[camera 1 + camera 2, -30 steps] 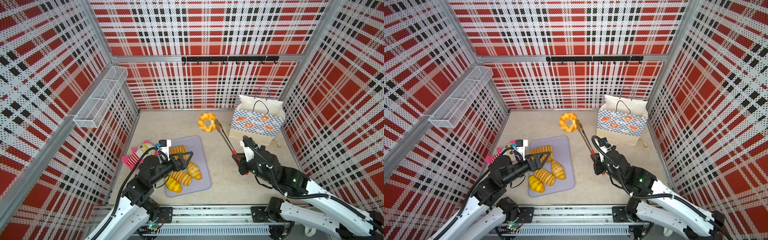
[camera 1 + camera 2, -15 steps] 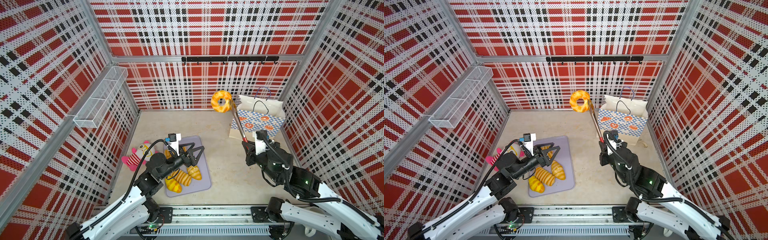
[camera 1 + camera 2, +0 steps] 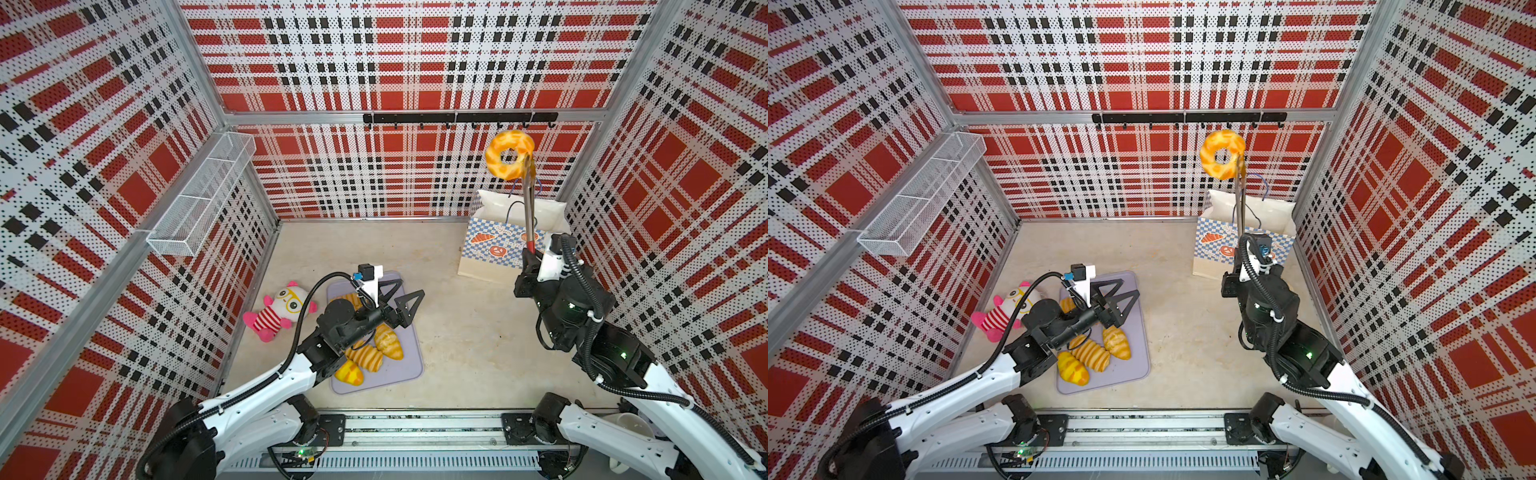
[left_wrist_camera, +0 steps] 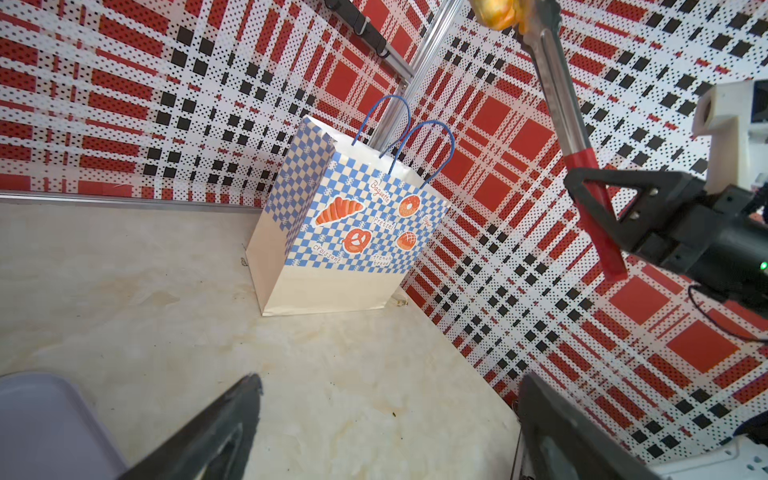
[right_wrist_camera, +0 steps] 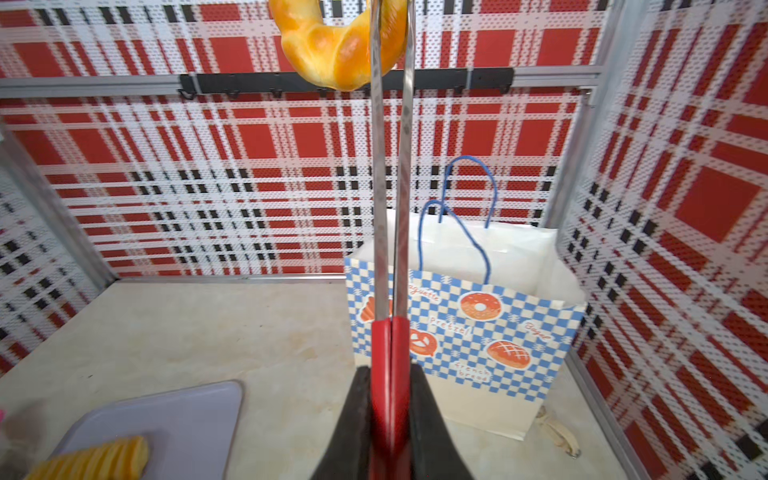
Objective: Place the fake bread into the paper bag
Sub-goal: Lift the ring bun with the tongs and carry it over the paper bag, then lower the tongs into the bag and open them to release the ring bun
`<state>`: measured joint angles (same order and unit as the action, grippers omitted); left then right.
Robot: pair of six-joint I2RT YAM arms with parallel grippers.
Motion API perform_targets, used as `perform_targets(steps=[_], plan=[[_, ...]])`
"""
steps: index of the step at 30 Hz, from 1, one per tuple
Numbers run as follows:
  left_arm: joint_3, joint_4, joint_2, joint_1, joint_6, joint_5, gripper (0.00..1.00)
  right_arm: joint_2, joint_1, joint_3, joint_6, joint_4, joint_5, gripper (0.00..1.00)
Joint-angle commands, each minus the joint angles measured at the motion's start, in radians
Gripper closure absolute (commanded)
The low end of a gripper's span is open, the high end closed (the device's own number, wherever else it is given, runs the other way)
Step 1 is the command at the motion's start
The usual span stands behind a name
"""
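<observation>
The bag's open top point(image 3: 545, 214) lies below and outward of my right gripper. Next I will tilt that gripper down, dip the donut point(image 3: 509, 153) into the opening and loosen my grip on the red handles so the tongs spread and release it.
A golden ring donut point(image 3: 509, 153) point(image 3: 1222, 153) point(image 5: 332, 45), one of the fake bread pieces, hangs high in the air, pinched in the tips of long metal tongs point(image 3: 528, 208) point(image 5: 390, 187). My right gripper point(image 3: 530, 259) point(image 5: 390, 370) is shut on the tongs' red handles. The donut is above the open top of the paper bag point(image 3: 498, 249) point(image 3: 1217, 249) point(image 4: 353, 224), which stands upright at the back right. Several more breads point(image 3: 365, 357) point(image 3: 1092, 353) lie on a lilac tray point(image 3: 409, 353). My left gripper point(image 3: 409, 289) point(image 4: 388, 382) hovers open over the tray's far end, holding nothing.
A pink-and-white plush doll point(image 3: 278, 309) lies left of the tray by the left wall. A wire basket point(image 3: 199, 199) hangs on the left wall and a black hook rail point(image 3: 457, 118) on the back wall. A white mug point(image 3: 631, 428) sits behind the right arm's base.
The right arm has swung the tongs from low over the table to upright, carrying the donut up and right to above the bag. The left gripper rose and moved right over the tray.
</observation>
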<state>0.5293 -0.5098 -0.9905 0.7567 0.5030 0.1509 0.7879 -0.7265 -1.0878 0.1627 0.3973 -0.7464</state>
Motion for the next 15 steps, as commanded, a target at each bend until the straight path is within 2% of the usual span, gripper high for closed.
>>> perform_targets(steps=[1, 15], plan=[[-0.020, -0.058, -0.001, 0.009, -0.050, 0.023, 0.02, 0.021, 0.053, -0.029, -0.010, -0.018, -0.041, 0.94], [-0.078, -0.090, 0.013, 0.019, -0.068, 0.005, 0.02, -0.020, 0.202, 0.056, 0.029, 0.074, -0.055, 0.94]])
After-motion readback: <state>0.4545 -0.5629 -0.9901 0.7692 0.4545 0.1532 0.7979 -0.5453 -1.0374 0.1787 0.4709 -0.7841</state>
